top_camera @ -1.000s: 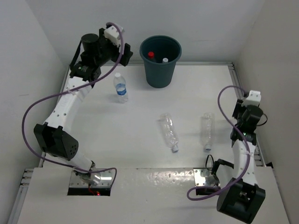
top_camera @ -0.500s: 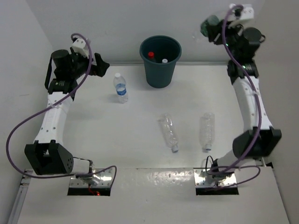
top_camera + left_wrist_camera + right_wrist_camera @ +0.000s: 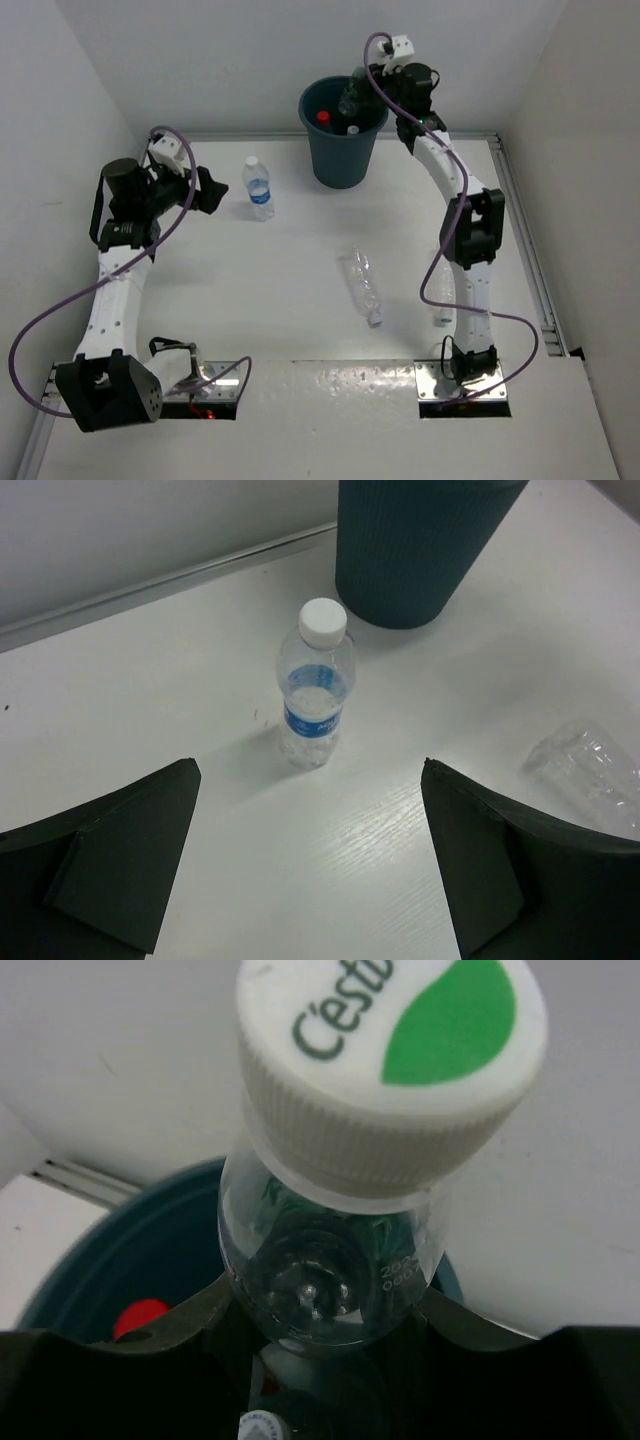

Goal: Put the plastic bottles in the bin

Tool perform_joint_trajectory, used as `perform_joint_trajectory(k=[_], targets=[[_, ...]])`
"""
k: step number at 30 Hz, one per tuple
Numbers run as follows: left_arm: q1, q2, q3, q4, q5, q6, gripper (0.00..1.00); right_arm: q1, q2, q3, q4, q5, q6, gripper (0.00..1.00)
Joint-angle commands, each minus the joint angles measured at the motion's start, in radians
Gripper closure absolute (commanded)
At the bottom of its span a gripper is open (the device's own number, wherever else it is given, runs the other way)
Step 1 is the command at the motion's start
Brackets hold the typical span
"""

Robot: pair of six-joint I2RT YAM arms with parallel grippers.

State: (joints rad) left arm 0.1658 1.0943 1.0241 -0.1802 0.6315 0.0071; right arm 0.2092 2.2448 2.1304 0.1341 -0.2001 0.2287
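Observation:
My left gripper should go to the right in the top view and around the blue-labelled bottle's shoulder, as the bottle stands on that side of it.
My right gripper is shut on a clear plastic bottle with a white and green cap, held over the dark teal bin. In the right wrist view the bin's rim lies below, with a red cap and a white cap inside. My left gripper is open and empty, facing an upright blue-labelled bottle a short way off; this bottle also shows in the left wrist view. A clear bottle lies mid-table. Another lies partly behind the right arm.
The bin stands at the back against the white wall. White walls close in the left and right sides. A metal rail runs along the table's right edge. In the left wrist view the bin stands right behind the upright bottle.
My right arm has swung left from the back right corner and now holds its bottle over the bin. My left arm has drawn back and lower, to the left of the upright bottle.

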Motion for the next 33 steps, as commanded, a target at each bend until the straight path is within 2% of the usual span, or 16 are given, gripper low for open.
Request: perform_joint_trajectory(k=[1,2,3,5,7,11,16,19,21,22,23,25,26,30,33], targets=[[0.005,-0.030,-0.039,0.008,0.053,0.070,0.00,0.018,0.021,0.057,0.085,0.039,-0.037,0.55],[-0.005,-0.030,-0.039,0.008,0.033,0.089,0.00,0.028,0.018,0.048,0.088,0.045,-0.040,0.37],[-0.017,-0.030,-0.056,0.008,0.013,0.102,0.00,0.030,0.018,0.046,0.090,0.056,-0.046,0.29],[-0.061,-0.008,-0.085,0.042,-0.042,0.142,0.00,0.039,0.004,0.043,0.088,0.074,-0.057,0.15],[-0.103,0.042,-0.098,0.117,-0.079,0.142,0.00,0.044,-0.026,0.037,0.081,0.077,-0.060,0.11],[-0.150,0.183,-0.073,0.198,-0.115,0.163,0.00,0.032,-0.117,-0.027,0.059,0.059,-0.052,0.09],[-0.193,0.324,-0.023,0.350,-0.125,0.172,0.00,-0.013,-0.328,-0.156,-0.011,0.013,0.007,0.08],[-0.207,0.424,0.043,0.381,-0.145,0.163,0.00,-0.077,-0.514,-0.376,-0.053,-0.024,0.029,0.08],[-0.216,0.466,0.065,0.438,-0.145,0.145,0.00,-0.114,-0.580,-0.462,-0.080,-0.045,0.029,0.08],[-0.216,0.502,0.085,0.455,-0.135,0.134,0.00,-0.125,-0.681,-0.512,-0.091,-0.051,0.026,0.08],[-0.216,0.521,0.096,0.468,-0.125,0.125,0.00,-0.164,-0.714,-0.655,-0.103,-0.051,0.027,0.07],[-0.227,0.576,0.132,0.508,-0.125,0.073,0.00,-0.186,-0.848,-0.813,-0.120,-0.048,0.020,0.00],[-0.227,0.596,0.149,0.509,-0.125,0.064,0.00,-0.241,-0.881,-0.917,-0.123,-0.045,0.018,0.00],[-0.227,0.670,0.209,0.509,-0.078,0.050,0.00,-0.332,-1.082,-1.157,-0.230,-0.058,-0.026,0.00],[-0.238,0.703,0.232,0.509,-0.057,0.050,0.03,-0.440,-1.182,-1.246,-0.301,-0.093,-0.046,0.00]])
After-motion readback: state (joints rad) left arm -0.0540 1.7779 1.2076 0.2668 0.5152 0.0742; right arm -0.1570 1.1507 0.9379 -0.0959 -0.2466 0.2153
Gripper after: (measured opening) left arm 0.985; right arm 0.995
